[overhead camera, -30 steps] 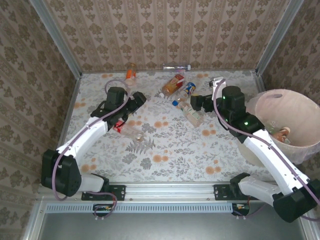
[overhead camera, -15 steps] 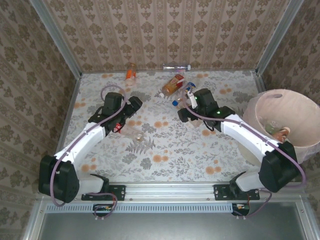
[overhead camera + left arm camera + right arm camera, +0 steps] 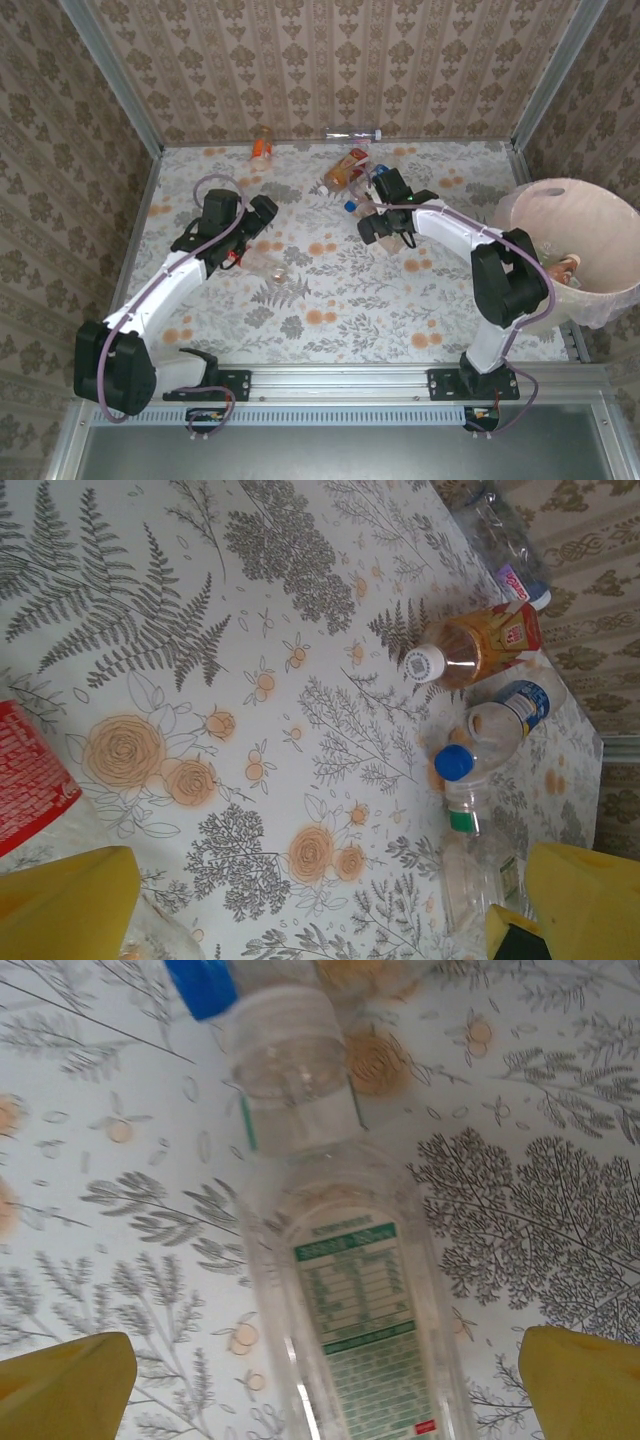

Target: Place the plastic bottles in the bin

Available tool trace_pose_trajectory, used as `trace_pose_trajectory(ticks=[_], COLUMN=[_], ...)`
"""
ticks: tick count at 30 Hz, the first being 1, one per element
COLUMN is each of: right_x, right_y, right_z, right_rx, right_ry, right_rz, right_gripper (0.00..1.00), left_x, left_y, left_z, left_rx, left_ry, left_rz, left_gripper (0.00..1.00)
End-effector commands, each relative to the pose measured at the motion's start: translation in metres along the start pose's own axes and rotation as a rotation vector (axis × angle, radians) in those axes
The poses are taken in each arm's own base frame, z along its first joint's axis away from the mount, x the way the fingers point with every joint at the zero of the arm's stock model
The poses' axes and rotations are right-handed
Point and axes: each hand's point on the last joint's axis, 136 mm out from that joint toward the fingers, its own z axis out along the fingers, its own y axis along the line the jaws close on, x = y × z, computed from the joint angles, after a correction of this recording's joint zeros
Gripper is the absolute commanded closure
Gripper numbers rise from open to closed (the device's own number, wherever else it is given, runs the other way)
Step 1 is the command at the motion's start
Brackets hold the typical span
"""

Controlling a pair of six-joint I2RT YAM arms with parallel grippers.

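The clear bottle is lying flat below, between the open yellow fingers, so my right gripper should next move down onto the bottle's labelled body and close.
Several plastic bottles lie on the flowered table. My right gripper [image 3: 386, 233] is open, its yellow fingers [image 3: 66, 1380] either side of a clear green-label bottle [image 3: 352, 1295] lying flat, without touching it. A blue cap [image 3: 200, 982] shows just past that bottle's neck. My left gripper [image 3: 265, 218] hangs open over bare tablecloth, and a red-label bottle [image 3: 247, 259] lies just near of it [image 3: 25, 775]. Ahead of the left gripper [image 3: 330, 920] lie an orange-label bottle [image 3: 472, 650] and a blue-label bottle [image 3: 512, 708]. The bin [image 3: 585, 215] stands at the right edge.
An orange bottle [image 3: 262, 146] and a clear bottle [image 3: 355, 135] lie against the back wall. Patterned walls close the table on three sides. The bin's plastic liner holds a few things. Open tablecloth stretches across the near middle [image 3: 330, 300].
My right arm has swung left from beside the bin and now stands over the green-label bottle. The left arm has drawn back slightly to the left. Both grippers stay open.
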Motion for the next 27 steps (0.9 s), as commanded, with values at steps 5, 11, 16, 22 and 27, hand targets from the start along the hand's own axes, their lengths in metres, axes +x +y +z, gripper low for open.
trace_pose_trajectory(ticks=[5, 11, 16, 22, 27], right_x=[0.016, 0.021, 0.025, 0.024, 0.017], right_y=[-0.015, -0.01, -0.004, -0.003, -0.002], right_z=[0.019, 0.043, 0.056, 0.06, 0.052], right_rx=[0.028, 0.011, -0.006, 0.006, -0.003], right_ry=[0.109, 0.16, 0.189, 0.199, 0.151], right_rz=[-0.033, -0.04, -0.051, -0.064, -0.041], right_gripper=[0.0, 0.0, 0.04, 0.17, 0.31], left_x=[-0.006, -0.004, -0.004, -0.003, -0.003], left_y=[0.007, 0.007, 0.008, 0.008, 0.008], left_z=[-0.005, -0.004, -0.004, -0.002, -0.001], left_rx=[-0.007, -0.01, -0.012, -0.01, -0.011], left_ry=[-0.034, -0.025, -0.024, -0.017, -0.014], left_rz=[-0.027, -0.029, -0.03, -0.034, -0.034], left_gripper=[0.0, 0.0, 0.0, 0.0, 0.0])
